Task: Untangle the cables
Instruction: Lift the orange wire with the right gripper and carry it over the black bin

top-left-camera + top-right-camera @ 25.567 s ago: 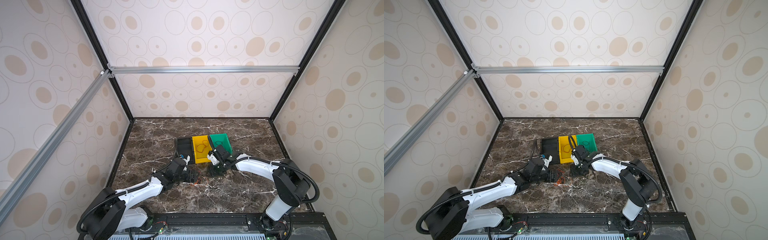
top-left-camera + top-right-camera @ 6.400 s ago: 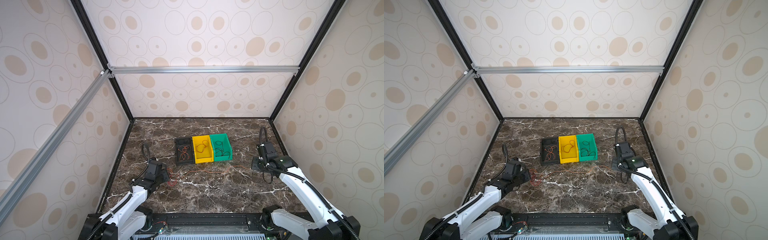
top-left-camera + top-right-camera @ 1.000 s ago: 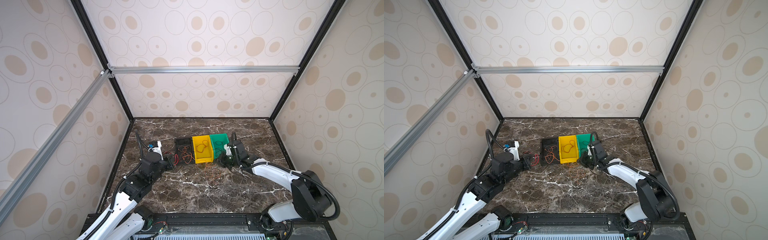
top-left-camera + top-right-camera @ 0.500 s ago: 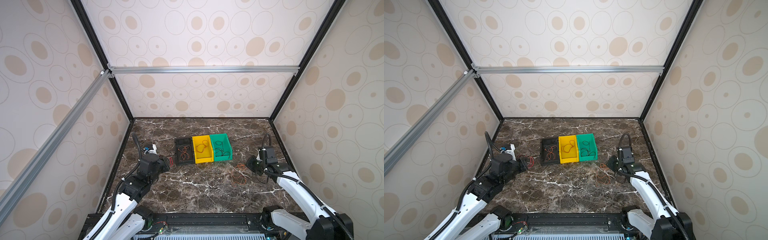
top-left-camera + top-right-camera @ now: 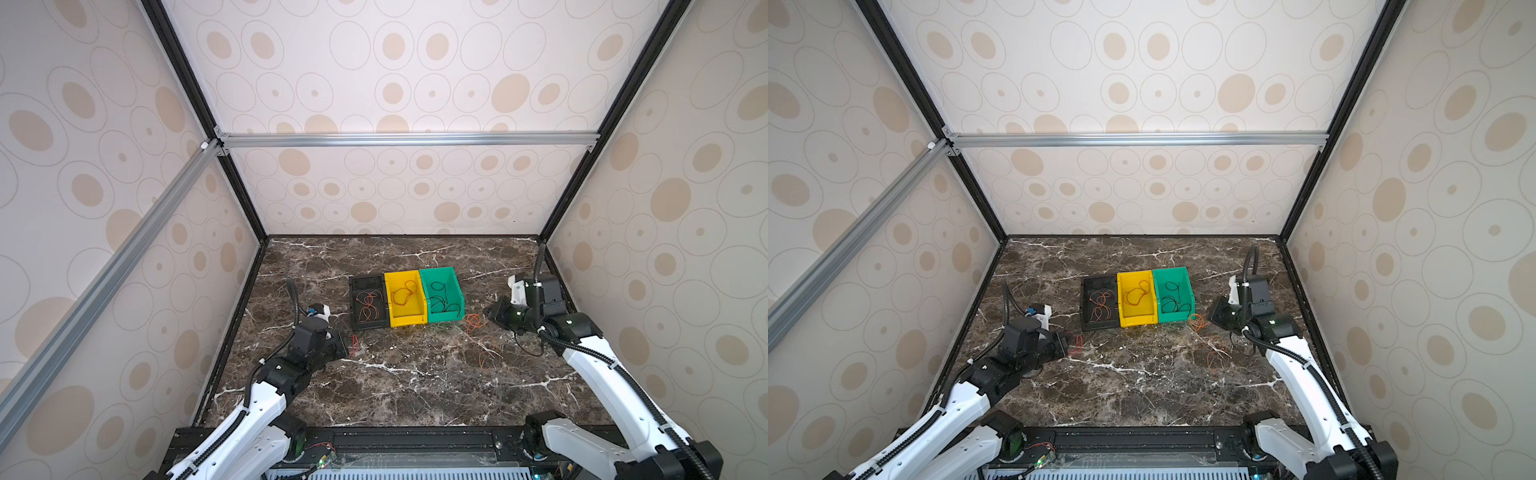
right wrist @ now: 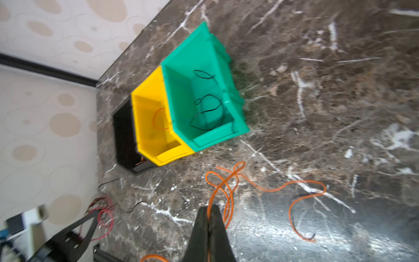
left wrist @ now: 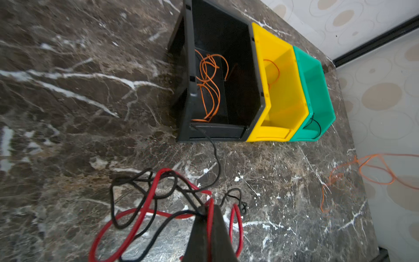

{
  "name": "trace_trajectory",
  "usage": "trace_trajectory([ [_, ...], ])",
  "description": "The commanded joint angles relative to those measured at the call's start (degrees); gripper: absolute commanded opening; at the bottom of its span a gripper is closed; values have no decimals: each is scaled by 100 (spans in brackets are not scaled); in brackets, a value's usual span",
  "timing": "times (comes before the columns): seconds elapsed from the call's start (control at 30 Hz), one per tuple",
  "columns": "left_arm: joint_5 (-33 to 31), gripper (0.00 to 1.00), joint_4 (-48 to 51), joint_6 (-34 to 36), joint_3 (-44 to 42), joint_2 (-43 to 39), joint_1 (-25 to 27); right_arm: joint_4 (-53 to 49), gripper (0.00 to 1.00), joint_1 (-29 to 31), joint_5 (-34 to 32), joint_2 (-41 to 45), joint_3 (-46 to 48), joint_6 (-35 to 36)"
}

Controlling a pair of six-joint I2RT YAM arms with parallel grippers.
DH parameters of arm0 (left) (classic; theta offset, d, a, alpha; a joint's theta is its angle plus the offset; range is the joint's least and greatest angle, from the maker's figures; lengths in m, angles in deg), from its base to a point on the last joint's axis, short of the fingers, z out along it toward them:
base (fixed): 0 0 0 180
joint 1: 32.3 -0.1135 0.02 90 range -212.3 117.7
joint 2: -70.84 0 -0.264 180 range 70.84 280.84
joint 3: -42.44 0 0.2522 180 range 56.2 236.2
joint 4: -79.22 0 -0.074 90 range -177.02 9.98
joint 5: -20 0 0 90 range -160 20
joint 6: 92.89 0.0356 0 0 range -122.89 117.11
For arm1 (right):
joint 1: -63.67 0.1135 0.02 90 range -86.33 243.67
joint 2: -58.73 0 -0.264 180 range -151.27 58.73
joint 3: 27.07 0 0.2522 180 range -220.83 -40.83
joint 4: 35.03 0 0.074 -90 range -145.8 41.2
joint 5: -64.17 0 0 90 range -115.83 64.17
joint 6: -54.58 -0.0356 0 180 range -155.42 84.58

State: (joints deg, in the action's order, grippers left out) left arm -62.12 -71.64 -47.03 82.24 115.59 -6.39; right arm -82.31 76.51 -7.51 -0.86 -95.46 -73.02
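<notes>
I will pull my left gripper back and down to free the tangle on the open marble, because the red cable (image 5: 354, 345) still loops through the black cable.
My left gripper (image 7: 208, 208) is shut on a red cable (image 7: 145, 202), which is still looped through a black cable (image 7: 127, 181) on the marble. In both top views this left gripper (image 5: 343, 347) (image 5: 1065, 345) sits low at the left, with the red cable (image 5: 354, 345) at its tip. On the right, an orange cable (image 6: 226, 181) is pinched in my shut right gripper (image 6: 209, 207) and trails in loops over the floor. In both top views the right gripper (image 5: 488, 313) (image 5: 1212, 316) is beside the green bin, and the orange cable (image 5: 471, 322) lies between them.
Three bins stand side by side at the middle. The black bin (image 5: 353, 303) holds orange wires, the yellow bin (image 5: 409, 321) a reddish one and the green bin (image 5: 446, 318) black ones. Patterned walls close in on three sides.
Over the last second my right gripper swung from the green bin's front out to the right, dragging the orange cable. The left gripper drew back a little with the red cable.
</notes>
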Motion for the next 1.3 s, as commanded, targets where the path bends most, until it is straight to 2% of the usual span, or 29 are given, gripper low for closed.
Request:
trace_trajectory([
  [0.0,393,0,-588,-79,-216,74,201,1,0,366,472,-134,-545,121],
  [0.2,305,0,-857,-353,-701,228,671,488,0,1226,524,-732,-1526,-60],
  [0.47,213,1,-1538,-767,-1298,183,778,1403,0,1877,773,-1896,-2584,-406],
  [0.57,341,11,-1637,-746,-1386,240,784,1498,0,2164,804,-2425,-3123,-361],
  [0.63,365,27,-1568,-768,-1391,271,784,1524,0,2317,846,-2795,-3486,-348],
  [0.73,238,42,-1316,-800,-1322,166,788,1557,0,2482,892,-3299,-3966,-336],
  [0.83,127,52,-1109,-879,-1282,-28,791,1668,0,2597,905,-3730,-4304,-357],
  [0.93,20,55,-801,-902,-1225,-199,785,1844,0,2667,939,-4182,-4575,-403],
  [1.13,-54,56,-507,-957,-1275,-565,784,2019,0,2721,1047,-5107,-5113,-511],
  [1.27,-24,56,-483,-978,-1312,-643,784,1985,0,2731,709,-5520,-5257,-286],
])
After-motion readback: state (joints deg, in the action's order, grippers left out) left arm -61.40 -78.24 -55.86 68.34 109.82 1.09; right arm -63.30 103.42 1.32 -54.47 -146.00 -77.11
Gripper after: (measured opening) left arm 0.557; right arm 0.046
